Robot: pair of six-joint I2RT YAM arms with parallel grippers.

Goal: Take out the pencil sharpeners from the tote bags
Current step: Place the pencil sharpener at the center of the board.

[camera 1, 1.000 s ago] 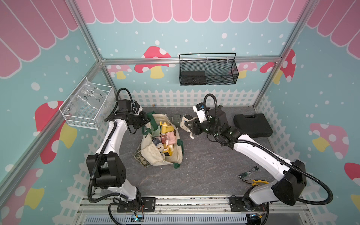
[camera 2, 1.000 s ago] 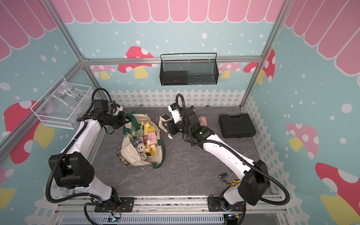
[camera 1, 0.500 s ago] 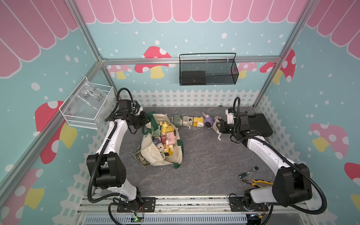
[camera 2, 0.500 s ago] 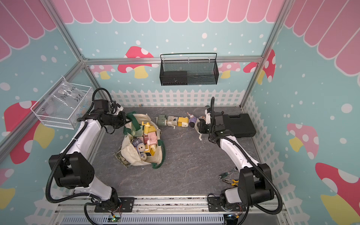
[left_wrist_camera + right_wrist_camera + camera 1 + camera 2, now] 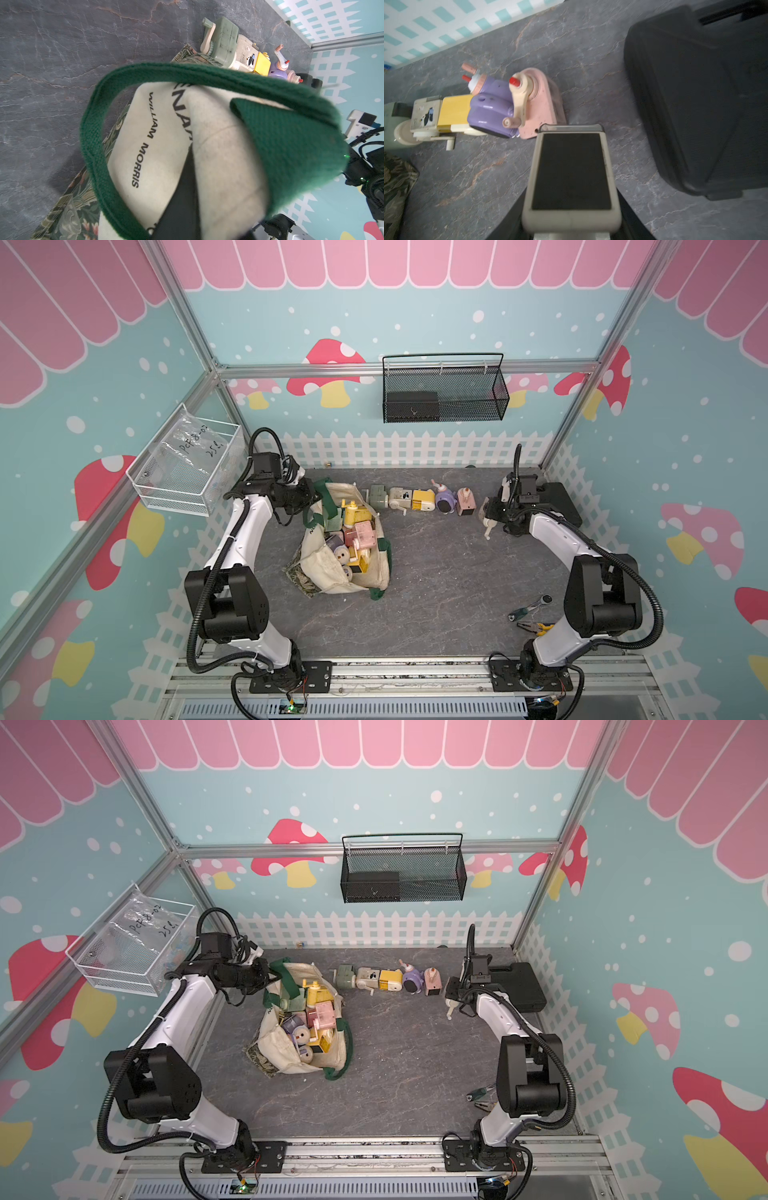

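The cream sharpener (image 5: 571,170) should go on the bare floor (image 5: 585,110) beside the pink sharpener next, since that end of the row of sharpeners is open. My right gripper will lower outward to that spot and release it there.
The cream tote bag (image 5: 328,572) with dark green handles lies open on the grey floor, left of centre in both top views, and holds several pencil sharpeners such as a yellow one (image 5: 355,514) and a pink one (image 5: 365,533). My left gripper (image 5: 309,498) is shut on the bag's far rim beside a green handle (image 5: 286,141); a black finger (image 5: 180,207) presses the canvas. Several sharpeners stand in a row to the right of the bag, from a green one (image 5: 377,495) to a pink one (image 5: 465,502). My right gripper (image 5: 489,512) is shut on a cream sharpener (image 5: 571,170), just right of that row.
A flat black case (image 5: 559,506) lies close to the right of the right gripper. Pliers (image 5: 536,627) and a ratchet (image 5: 530,608) lie near the right arm's base. A black mesh basket (image 5: 444,393) hangs on the back wall, a white wire basket (image 5: 187,472) on the left wall.
My right arm has carried the cream sharpener from beside the bag across to the right end of the row, near the black case. The left gripper has kept its hold on the bag.
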